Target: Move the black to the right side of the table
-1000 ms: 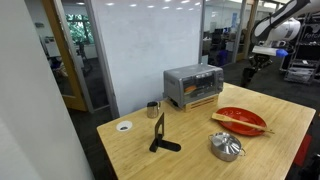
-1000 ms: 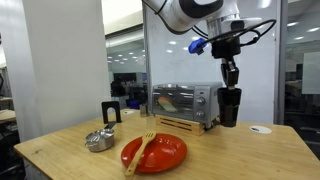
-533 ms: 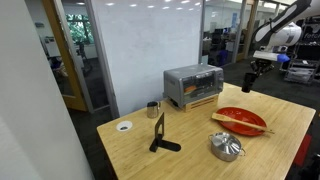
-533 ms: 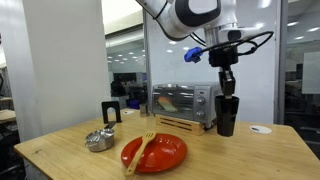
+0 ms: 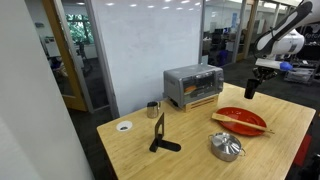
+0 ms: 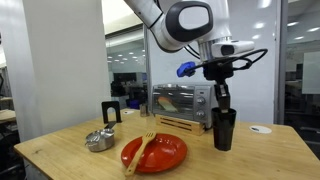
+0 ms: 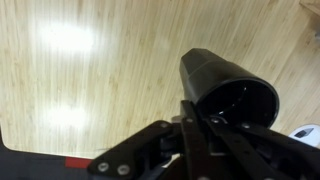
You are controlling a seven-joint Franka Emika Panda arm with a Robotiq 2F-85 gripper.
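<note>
I will next lower my gripper toward the bare wood (image 6: 214, 168) beside the red plate and let go of the black cup (image 6: 224, 128) there, because the bottom of the cup is still above the table.
The black cup (image 6: 224, 128) is a plain black cylinder held upright by its rim in my gripper (image 6: 221, 105). In both exterior views it hangs just above the light wood table (image 6: 200, 160), and it shows at the table's far edge (image 5: 251, 88). In the wrist view the cup (image 7: 215, 85) fills the right side, with its open mouth toward the camera and my fingers (image 7: 205, 122) pinched on its rim. The gripper is shut on the cup.
A silver toaster oven (image 5: 192, 85) stands at the back of the table. A red plate (image 5: 240, 120) with a slotted wooden spatula, a metallic pot (image 5: 226, 147), a black L-shaped stand (image 5: 160, 135), a small metal cup (image 5: 153, 109) and a white disc (image 5: 124, 126) also sit on it.
My gripper has carried the black cup downward and along the table, from high in the air to just above the tabletop. Other objects have not moved.
</note>
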